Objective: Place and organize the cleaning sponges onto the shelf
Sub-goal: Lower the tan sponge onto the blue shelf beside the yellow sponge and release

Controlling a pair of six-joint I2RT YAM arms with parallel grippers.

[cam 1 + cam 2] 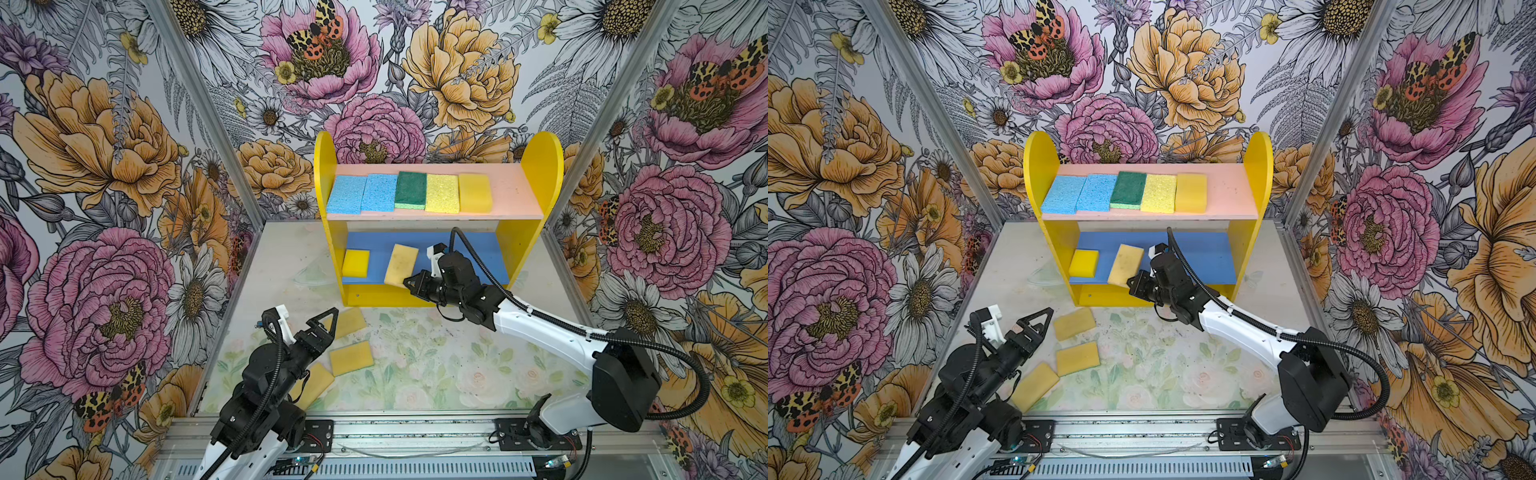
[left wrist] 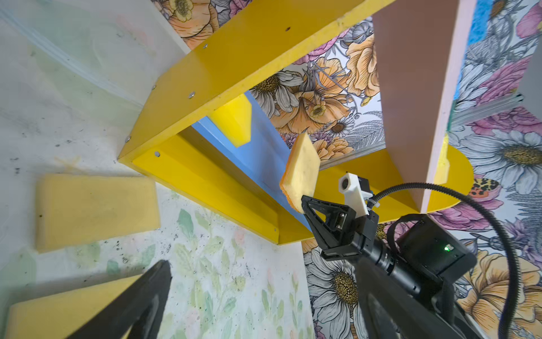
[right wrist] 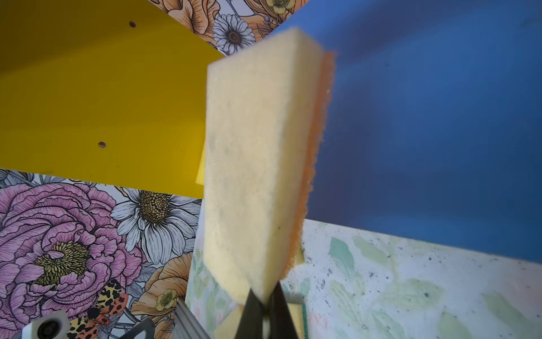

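Note:
The right gripper moves down and toward the small yellow sponge next. It releases the tan sponge beside it on the blue board, where that part lies bare.
The shelf [image 1: 540, 174] stands at the back. Its pink upper board carries two light blue sponges [image 1: 345, 194], a dark green one [image 1: 410, 189], a pale yellow one [image 1: 442, 193] and a tan one [image 1: 475, 193]. On the blue lower board [image 3: 425, 117] lies a small bright yellow sponge [image 1: 356, 262]. My right gripper [image 1: 411, 282] is shut on the near end of a tan sponge [image 3: 255, 161], tilted over the lower board's front edge. Three tan sponges [image 1: 352, 358] lie on the table by my left gripper [image 2: 264, 308], which is open with nothing between its fingers.
Flowered walls close in on both sides and behind the shelf. The right end of the pink board [image 1: 515, 191] and the right half of the blue board [image 1: 482, 253] are bare. A metal rail [image 1: 415, 432] runs along the table's front edge.

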